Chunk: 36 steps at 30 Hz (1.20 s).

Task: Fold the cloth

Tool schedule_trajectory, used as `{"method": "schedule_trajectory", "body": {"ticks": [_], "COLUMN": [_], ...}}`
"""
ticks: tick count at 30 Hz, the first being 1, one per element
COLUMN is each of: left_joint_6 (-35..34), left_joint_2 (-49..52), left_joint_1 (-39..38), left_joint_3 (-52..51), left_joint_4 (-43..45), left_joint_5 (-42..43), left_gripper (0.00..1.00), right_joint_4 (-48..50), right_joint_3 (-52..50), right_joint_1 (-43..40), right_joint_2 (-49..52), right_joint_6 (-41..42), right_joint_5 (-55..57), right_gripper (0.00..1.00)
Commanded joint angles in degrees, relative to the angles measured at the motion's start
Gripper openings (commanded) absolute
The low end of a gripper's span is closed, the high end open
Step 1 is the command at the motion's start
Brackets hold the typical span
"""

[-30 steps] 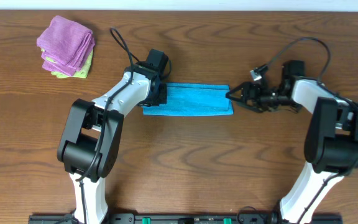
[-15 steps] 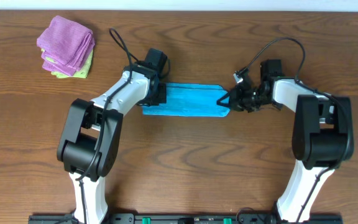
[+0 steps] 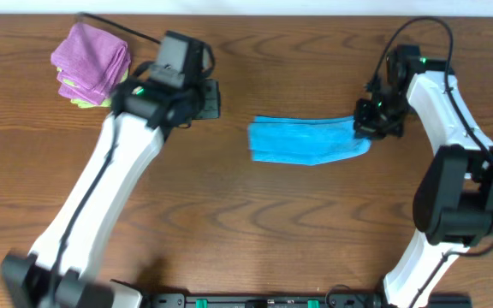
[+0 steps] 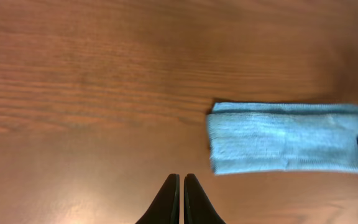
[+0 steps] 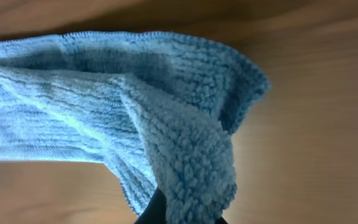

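My right gripper moves along the cloth to the left in the overhead view next and releases over the cloth's loose end (image 3: 264,141), as the cloth still lies long.
The blue cloth (image 3: 305,142) lies as a long folded strip on the wooden table, right of centre. My right gripper (image 3: 368,127) is shut on the strip's right end, which bunches up over the fingers in the right wrist view, where the cloth (image 5: 135,106) fills most of the picture and hides the jaws. My left gripper (image 3: 210,100) hangs shut and holds nothing, well to the left of the strip. In the left wrist view its fingertips (image 4: 180,185) meet above bare wood, and the cloth (image 4: 284,137) lies beyond them to the right.
A stack of folded cloths (image 3: 92,62), pink with a green one beneath, sits at the table's far left corner. The right arm's cable (image 3: 418,30) arches above its wrist. The table's back edge (image 3: 315,14) runs along the top.
The right gripper has shut on the cloth's right end and dragged the strip to the right. The left arm has risen, away from the cloth's left end.
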Motion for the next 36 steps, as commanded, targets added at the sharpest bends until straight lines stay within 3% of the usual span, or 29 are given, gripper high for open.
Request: {"method": "schedule_trajectory", "body": {"ticks": [1,14,36], "left_joint_6": [0.44,1.31,2.6], "left_joint_2": [-2.21,-6.67,-6.67], "left_joint_1": [0.24,0.24,0.24], "left_joint_3": [-0.26,-0.26,-0.26], "left_joint_4": [-2.27,-9.57,-9.68], "left_joint_5": [-0.02,0.0,-0.04], "left_gripper": [0.06,0.06,0.06], "right_joint_4": [-0.28,7.21,9.79], "right_joint_3": [2.36,2.36,2.34], "right_joint_1": [4.61,24.92,33.18], "right_joint_2": [-1.25,2.62,5.66], "right_joint_6": [1.38,7.61,9.09], "right_joint_5": [11.91,15.8,15.74], "right_gripper": [0.02,0.01,0.02]}}
